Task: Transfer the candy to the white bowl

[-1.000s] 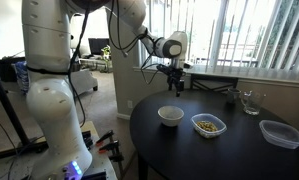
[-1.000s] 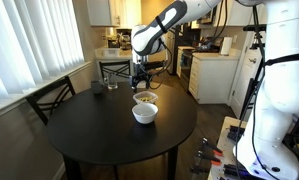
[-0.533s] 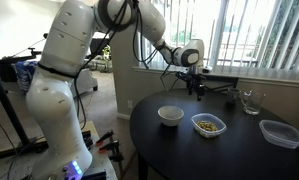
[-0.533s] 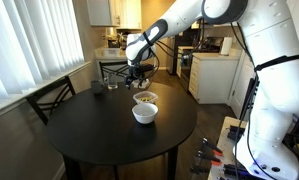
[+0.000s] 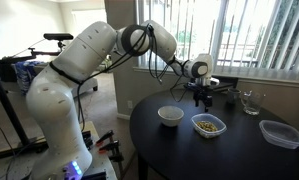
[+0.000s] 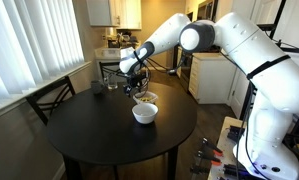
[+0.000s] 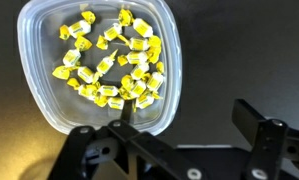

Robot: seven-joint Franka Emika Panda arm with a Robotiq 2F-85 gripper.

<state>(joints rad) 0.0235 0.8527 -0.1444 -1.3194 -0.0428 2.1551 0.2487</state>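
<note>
My gripper lowers astride the container's window-side rim (image 5: 206, 114) (image 7: 177, 112) below it next, because the open fingers already hang on either side of that rim.
The candy (image 7: 111, 62) is a heap of small yellow wrapped pieces in a clear shallow container (image 7: 39, 90) on the round black table. The container also shows in both exterior views (image 5: 208, 125) (image 6: 145, 98). The white bowl (image 5: 170, 115) (image 6: 144, 113) stands right beside it and looks empty. My gripper (image 5: 202, 97) (image 6: 139, 88) hangs above the table close to the container's far side. In the wrist view the gripper (image 7: 189, 125) is open and empty, with one finger over the container's rim and the other over bare table.
An empty clear rectangular container (image 5: 281, 133) lies near the table edge. A drinking glass (image 5: 250, 102) (image 6: 112, 85) and a dark cup (image 5: 230, 98) (image 6: 97, 88) stand by the window side. A chair (image 6: 49, 95) stands at the table.
The arm has reached out over the table and the gripper has moved across and down to just above the candy container. The bowl and containers have not moved.
</note>
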